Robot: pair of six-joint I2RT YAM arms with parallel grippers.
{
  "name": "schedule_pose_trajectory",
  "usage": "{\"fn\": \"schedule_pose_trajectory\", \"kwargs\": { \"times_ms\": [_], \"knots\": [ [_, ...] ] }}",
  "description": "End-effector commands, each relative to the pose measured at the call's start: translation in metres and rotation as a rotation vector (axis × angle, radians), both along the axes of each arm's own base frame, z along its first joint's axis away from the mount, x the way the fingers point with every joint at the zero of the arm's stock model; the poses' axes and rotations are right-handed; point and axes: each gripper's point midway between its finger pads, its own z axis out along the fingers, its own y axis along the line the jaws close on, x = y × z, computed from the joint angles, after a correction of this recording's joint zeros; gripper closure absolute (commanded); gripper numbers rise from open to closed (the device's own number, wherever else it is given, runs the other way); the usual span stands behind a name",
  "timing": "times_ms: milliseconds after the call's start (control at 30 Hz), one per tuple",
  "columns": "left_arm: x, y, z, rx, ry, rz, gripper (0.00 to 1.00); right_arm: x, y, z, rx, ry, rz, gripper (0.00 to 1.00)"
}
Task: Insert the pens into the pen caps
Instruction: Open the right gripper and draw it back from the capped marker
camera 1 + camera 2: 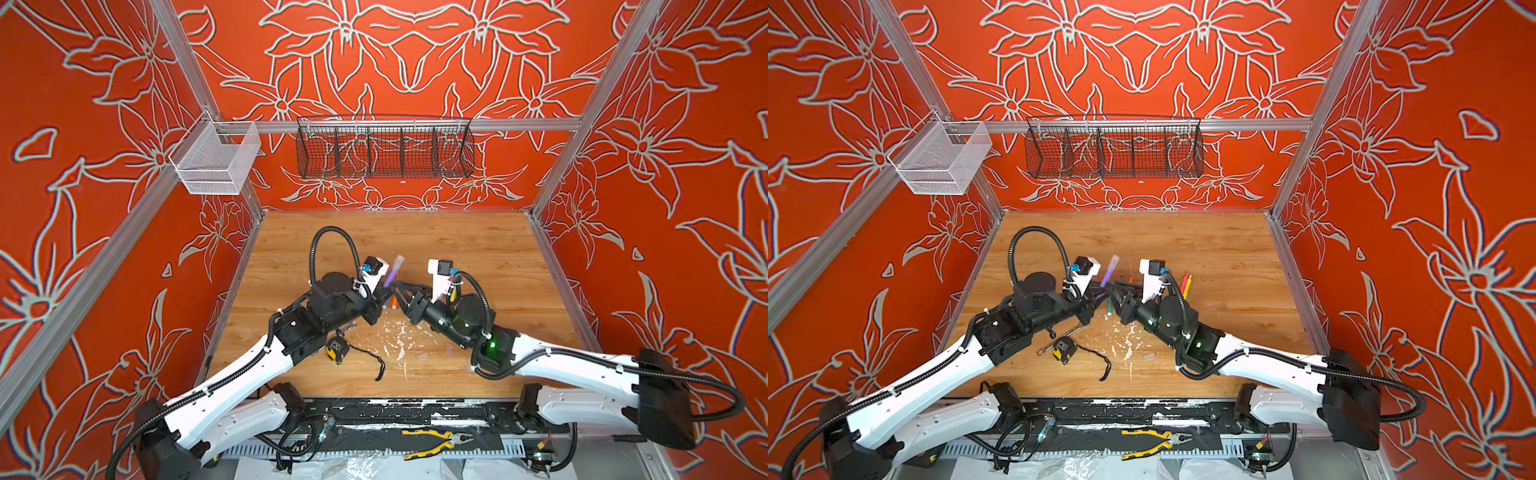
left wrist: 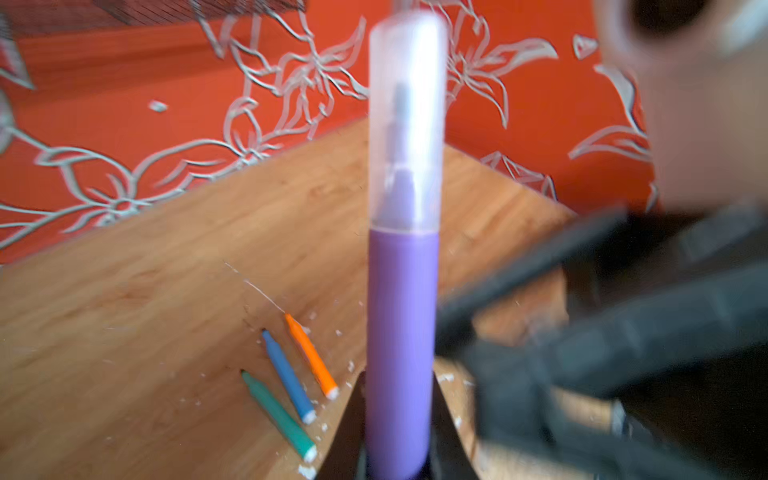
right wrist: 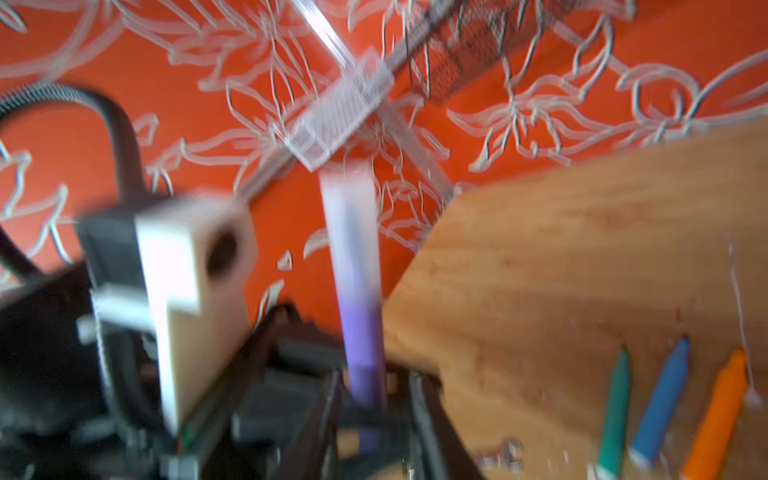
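I will next move my left gripper away from the right gripper and down to the wood (image 2: 212,444) beside the teal pen, and release the purple pen (image 2: 401,324) there, since its tip is capped.
My left gripper (image 2: 398,415) is shut on the base of a purple pen (image 2: 401,324), which stands tilted above the table in both top views (image 1: 389,279) (image 1: 1107,277). A clear pen cap (image 2: 407,124) (image 1: 398,262) covers its tip. My right gripper (image 3: 374,399) (image 1: 397,287) is open, its jaws standing apart on either side of the purple barrel (image 3: 360,332) without touching it. Teal (image 2: 278,411), blue (image 2: 289,376) and orange (image 2: 311,357) pens lie side by side on the wood. Pink and yellow pens (image 1: 1186,284) lie behind the right arm. A loose clear cap (image 1: 422,356) rests near the front.
A yellow tape measure (image 1: 336,348) with a black strap and a silver wrench (image 1: 1059,338) lie by the left arm. White flecks (image 1: 397,332) dot the wood. Yellow pliers (image 1: 432,440) lie at the front rail. A wire basket (image 1: 384,149) and a white mesh basket (image 1: 216,162) hang on the walls.
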Motion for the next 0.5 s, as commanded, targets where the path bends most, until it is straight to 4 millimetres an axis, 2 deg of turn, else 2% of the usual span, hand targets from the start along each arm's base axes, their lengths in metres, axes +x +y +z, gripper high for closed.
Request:
{"fn": "schedule_pose_trajectory", "kwargs": {
  "times_ms": [0,133,233,267,300,367,467],
  "knots": [
    [0.010,0.020,0.002,-0.096,-0.008,0.139,1.00,-0.003,-0.019,-0.029,-0.218,0.045,-0.032,0.55],
    [0.017,0.047,-0.056,-0.016,0.142,0.310,1.00,0.008,-0.050,-0.012,-0.258,-0.004,-0.153,0.37],
    [0.028,0.066,-0.088,0.053,0.254,0.440,1.00,0.016,-0.060,-0.010,-0.301,-0.010,-0.189,0.35],
    [0.031,0.071,-0.090,0.051,0.276,0.465,1.00,0.018,-0.061,-0.011,-0.316,-0.004,-0.186,0.35],
    [0.036,0.075,-0.105,0.079,0.327,0.499,1.00,0.020,-0.062,-0.012,-0.334,0.003,-0.183,0.35],
    [0.041,0.088,-0.116,0.085,0.377,0.566,1.00,0.022,-0.068,-0.015,-0.366,0.010,-0.190,0.35],
    [0.047,0.112,-0.135,0.060,0.446,0.673,1.00,0.032,-0.093,-0.023,-0.437,0.024,-0.283,0.31]
  ]
}}
